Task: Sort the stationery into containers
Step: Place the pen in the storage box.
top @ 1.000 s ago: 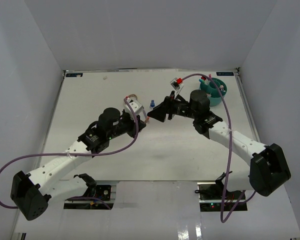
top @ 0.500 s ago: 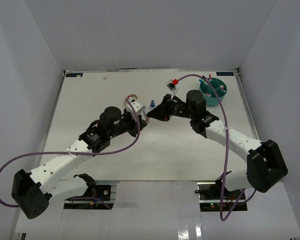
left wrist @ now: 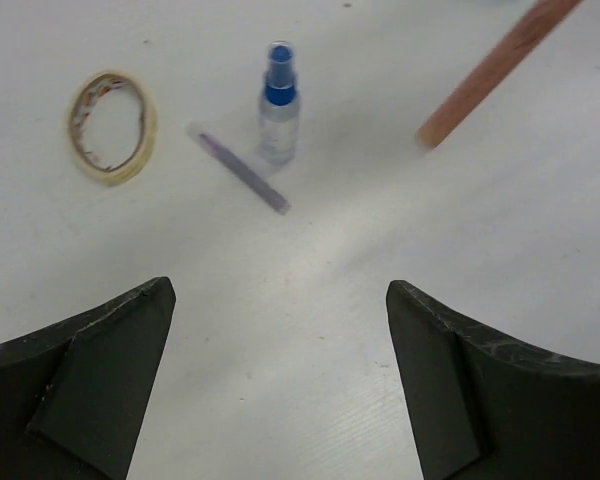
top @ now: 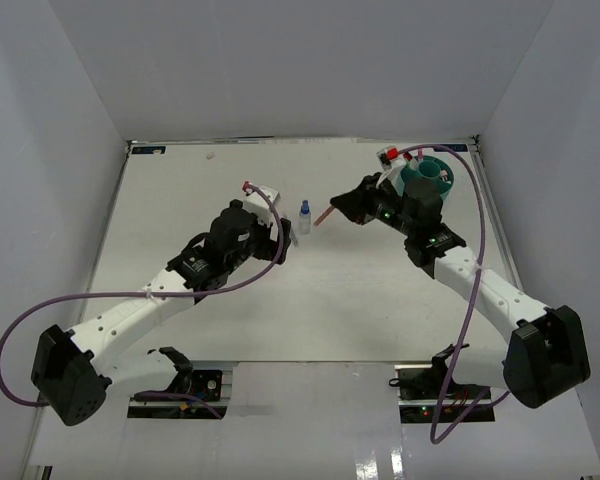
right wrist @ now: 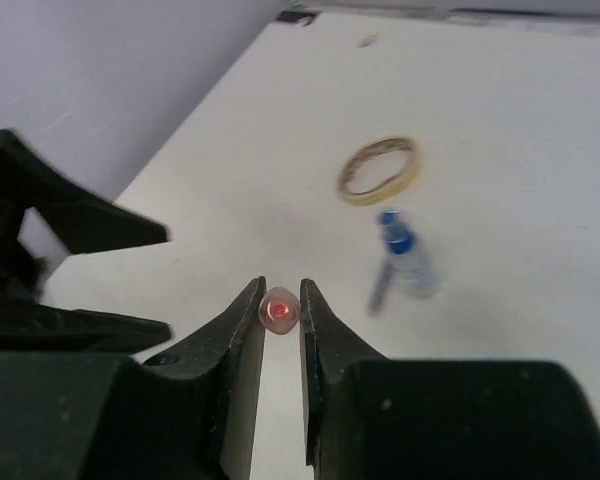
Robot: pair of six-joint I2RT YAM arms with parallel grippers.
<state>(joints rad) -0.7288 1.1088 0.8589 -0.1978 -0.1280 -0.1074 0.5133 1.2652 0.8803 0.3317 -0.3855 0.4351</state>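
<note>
Next I will swing my right gripper away from the bottle (top: 303, 212), turning outward, then lower the thin orange-brown pen into the round teal organiser (top: 446, 187), where other pens already stand.
My right gripper (top: 340, 208) (right wrist: 280, 292) is shut on a thin orange-brown pen (top: 324, 214) (left wrist: 495, 68), held above the table; its reddish end (right wrist: 280, 310) shows between the fingers. My left gripper (top: 281, 243) (left wrist: 278, 300) is open and empty, well above the table, just short of a small clear blue-capped bottle (top: 303, 212) (left wrist: 278, 108) (right wrist: 402, 252) standing upright. A tan loop (left wrist: 110, 127) (right wrist: 380, 170) lies flat beyond the bottle, hidden by the left arm in the top view. The round teal organiser (top: 446, 187) stands at the back right, behind the right wrist.
White walls close in the table (top: 180, 200) on three sides. Purple cables loop off both arms. The organiser holds a few upright pens (top: 408, 160). The two grippers face each other across the bottle, a short gap apart.
The left gripper opened and let go of the pen. The right gripper closed on it and drew back to the right, toward the organiser, with the pen.
</note>
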